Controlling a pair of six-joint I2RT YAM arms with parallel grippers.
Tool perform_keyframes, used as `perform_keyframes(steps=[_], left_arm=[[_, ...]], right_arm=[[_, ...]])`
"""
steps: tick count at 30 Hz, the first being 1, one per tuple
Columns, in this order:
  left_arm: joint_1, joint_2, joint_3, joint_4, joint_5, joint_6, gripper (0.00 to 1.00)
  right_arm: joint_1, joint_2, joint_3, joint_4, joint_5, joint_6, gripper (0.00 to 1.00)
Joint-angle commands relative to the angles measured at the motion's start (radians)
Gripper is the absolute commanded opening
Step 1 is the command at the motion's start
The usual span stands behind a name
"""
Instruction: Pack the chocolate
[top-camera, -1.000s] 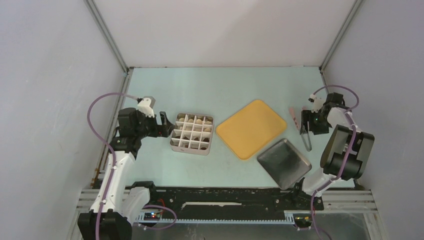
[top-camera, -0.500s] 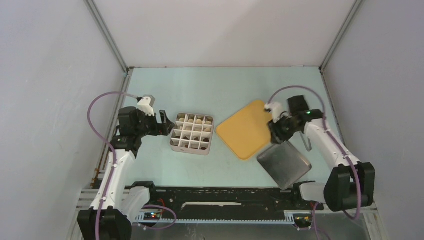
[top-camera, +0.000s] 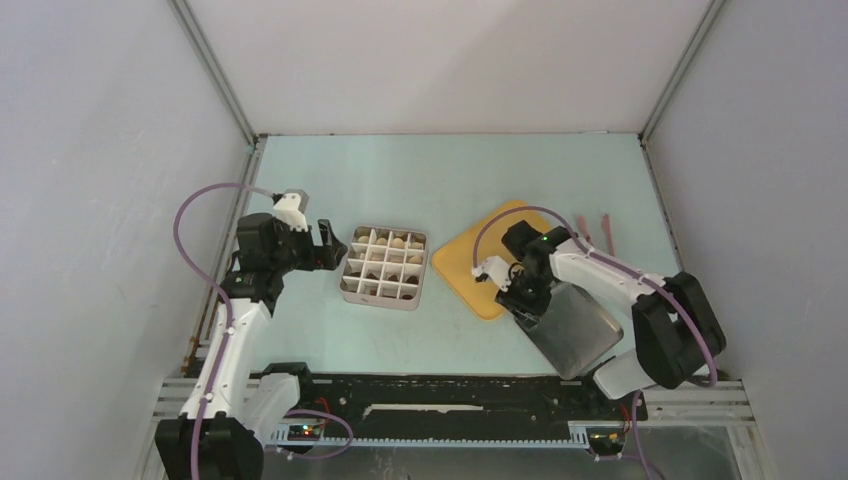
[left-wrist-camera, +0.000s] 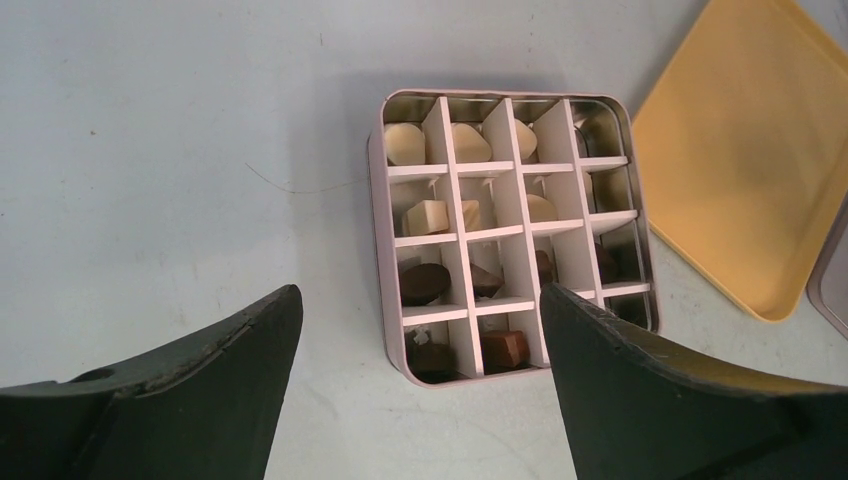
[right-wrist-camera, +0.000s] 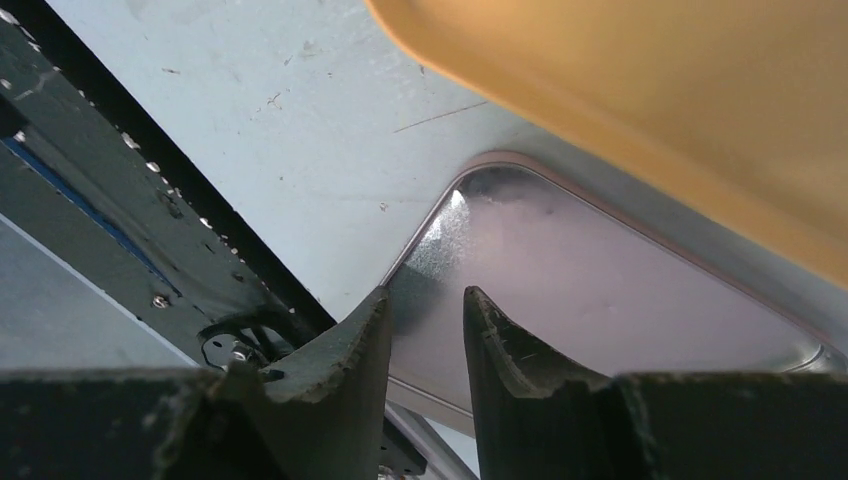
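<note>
The robot's left gripper needs to swing over the box (top-camera: 345, 283) next and turn toward the metal lid's corner (top-camera: 519, 322) by the yellow tray, because the lid is beyond both the box and the tray.
The chocolate (left-wrist-camera: 424, 283) lies in a pink gridded box (top-camera: 345, 283), cream-white pieces (left-wrist-camera: 405, 143) in the far cells and dark brown ones in the near cells. My left gripper (top-camera: 330, 246) hovers just left of the box, wide open and empty; in its wrist view the left gripper (left-wrist-camera: 418, 292) frames the near edge of the box (left-wrist-camera: 378, 200). My right gripper (top-camera: 520, 296) hangs low over the left corner of a silver metal lid (top-camera: 580, 335). The right gripper (right-wrist-camera: 425, 296) is open by a narrow gap with nothing in it, above the lid (right-wrist-camera: 620, 270).
A yellow tray (top-camera: 495, 250) lies between the box and the metal lid, its edge close to the lid. Pink tongs (top-camera: 586, 232) lie at the far right. The black front rail (top-camera: 450, 410) runs close in front of the lid's near corner.
The right arm swung from beside the tongs leftward and nearer, level, to over the metal lid's corner, and its jaws narrowed. The left arm stayed put.
</note>
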Motion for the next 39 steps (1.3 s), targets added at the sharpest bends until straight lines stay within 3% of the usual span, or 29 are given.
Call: perform_keyframes(steps=[1, 7, 12, 20, 22, 24, 29, 35, 39], left_arm=[[-0.003, -0.008, -0.004, 0.018, -0.015, 0.0, 0.92], [-0.002, 0.003, 0.0, 0.019, -0.016, 0.003, 0.92], [-0.003, 0.015, 0.021, 0.017, -0.016, 0.002, 0.92], [-0.002, 0.01, 0.02, 0.012, -0.013, 0.007, 0.92], [-0.003, 0.013, 0.022, 0.013, -0.013, 0.008, 0.92], [-0.003, 0.017, 0.023, 0.014, -0.011, 0.008, 0.92], [-0.002, 0.042, 0.028, 0.016, -0.004, -0.003, 0.92], [-0.026, 0.137, 0.085, -0.001, 0.056, -0.003, 0.87], [-0.177, 0.163, 0.143, -0.056, 0.062, 0.135, 0.86]], right_arm=[[0.043, 0.022, 0.007, 0.014, 0.077, -0.033, 0.34], [0.069, 0.049, 0.013, -0.003, 0.001, -0.038, 0.34], [0.142, 0.121, -0.026, 0.057, 0.09, -0.01, 0.37], [0.148, 0.198, -0.042, 0.125, 0.201, 0.048, 0.36], [0.148, 0.208, -0.044, 0.13, 0.193, 0.059, 0.29], [0.15, 0.202, -0.041, 0.123, 0.187, 0.058, 0.17], [0.154, 0.091, 0.03, 0.002, 0.169, 0.067, 0.0], [0.138, -0.027, 0.198, -0.225, 0.053, 0.027, 0.0], [0.119, -0.076, 0.284, -0.327, -0.043, -0.013, 0.0]])
